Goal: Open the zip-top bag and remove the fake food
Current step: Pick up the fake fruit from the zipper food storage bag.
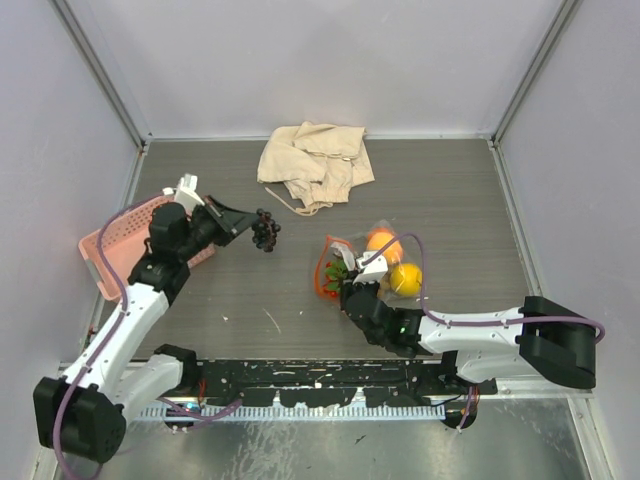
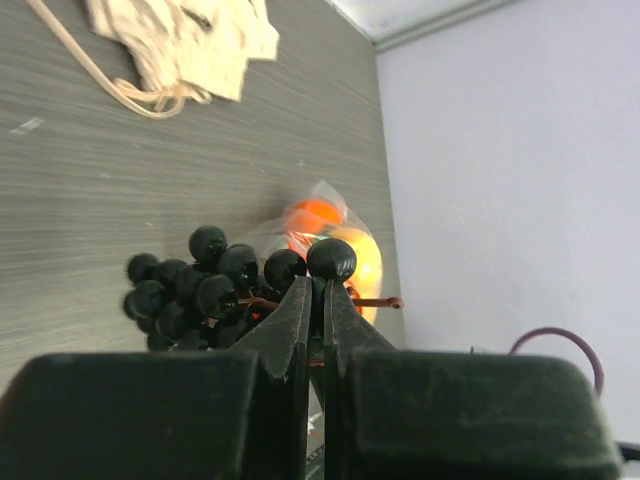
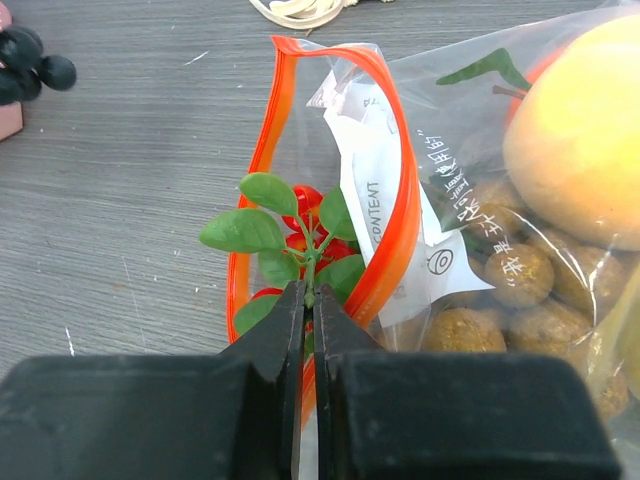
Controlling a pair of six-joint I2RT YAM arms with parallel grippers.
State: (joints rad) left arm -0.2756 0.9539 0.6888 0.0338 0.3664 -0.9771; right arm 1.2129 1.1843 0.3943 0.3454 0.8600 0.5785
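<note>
My left gripper swings over the pink basket (image 1: 128,240), to its left in the top view, next and releases the stem, since the grapes are outside the bag.
The clear zip-top bag (image 1: 372,250) lies right of centre, and its orange-red zip strip (image 3: 400,200) gapes open. My right gripper (image 3: 308,295) is shut on the green stem of a leafy sprig with red berries (image 3: 290,235) at the bag's mouth. Tan-brown berries (image 3: 520,275) and a yellow fruit (image 3: 580,150) remain inside the plastic. An orange (image 1: 384,243) and a lemon (image 1: 405,278) show through the bag from above. My left gripper (image 2: 315,290) is shut on the stem of the dark purple grapes (image 2: 190,285), which hang above the table left of the bag (image 2: 320,205).
A pink mesh basket (image 1: 115,250) sits at the left edge, just left of my left gripper (image 1: 250,222). A crumpled beige cloth (image 1: 315,160) lies at the back centre. White walls enclose the grey table on three sides.
</note>
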